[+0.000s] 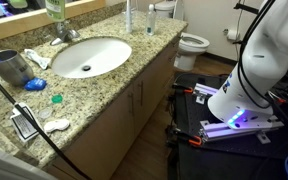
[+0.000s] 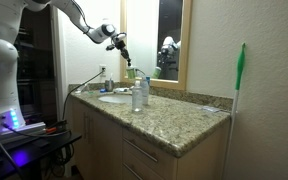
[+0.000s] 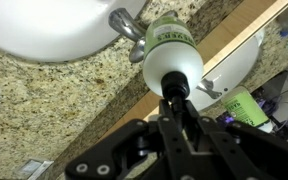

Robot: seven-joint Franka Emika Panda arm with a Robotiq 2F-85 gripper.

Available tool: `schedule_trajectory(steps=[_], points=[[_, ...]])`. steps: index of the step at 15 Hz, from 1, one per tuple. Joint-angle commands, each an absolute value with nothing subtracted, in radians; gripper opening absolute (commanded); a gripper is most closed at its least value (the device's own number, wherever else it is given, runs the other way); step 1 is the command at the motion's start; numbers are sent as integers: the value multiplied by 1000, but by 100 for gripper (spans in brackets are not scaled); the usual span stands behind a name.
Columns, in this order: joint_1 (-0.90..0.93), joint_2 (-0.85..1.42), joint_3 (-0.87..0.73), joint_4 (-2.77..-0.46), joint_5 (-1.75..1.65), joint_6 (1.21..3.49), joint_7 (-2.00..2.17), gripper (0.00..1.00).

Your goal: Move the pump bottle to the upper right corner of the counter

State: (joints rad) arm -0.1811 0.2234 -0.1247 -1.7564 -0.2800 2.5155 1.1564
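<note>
The gripper moves down toward the granite between the grey metal cup and the chrome faucet next, as the pump bottle still hangs above the counter. It releases only then.
The pump bottle is green with a dark pump head. In the wrist view it hangs below me, over the back edge of the granite counter beside the chrome faucet. My gripper is shut on its pump head. In an exterior view the bottle shows at the top edge above the faucet, with the gripper out of frame. In an exterior view the gripper holds the bottle lifted above the counter, in front of the mirror.
The oval white sink lies below. A grey metal cup stands beside it, and a slim white upright item stands at the counter's far end. Small items and a black cable lie near the front. A clear bottle stands on the counter, and a toilet sits beyond it.
</note>
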Motion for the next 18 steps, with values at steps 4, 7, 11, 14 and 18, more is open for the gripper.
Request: schedule_trajectory(steps=[4, 7, 11, 14, 18], points=[[-125, 407, -137, -1537, -252, 2431, 1213, 4], [-43, 499, -199, -1383, -240, 2334, 1282, 4], [-26, 522, -206, -1352, -238, 2249, 1315, 16], [-20, 581, -224, -1257, -242, 2170, 1341, 16], [-44, 662, -209, -1209, -180, 2158, 1359, 4]])
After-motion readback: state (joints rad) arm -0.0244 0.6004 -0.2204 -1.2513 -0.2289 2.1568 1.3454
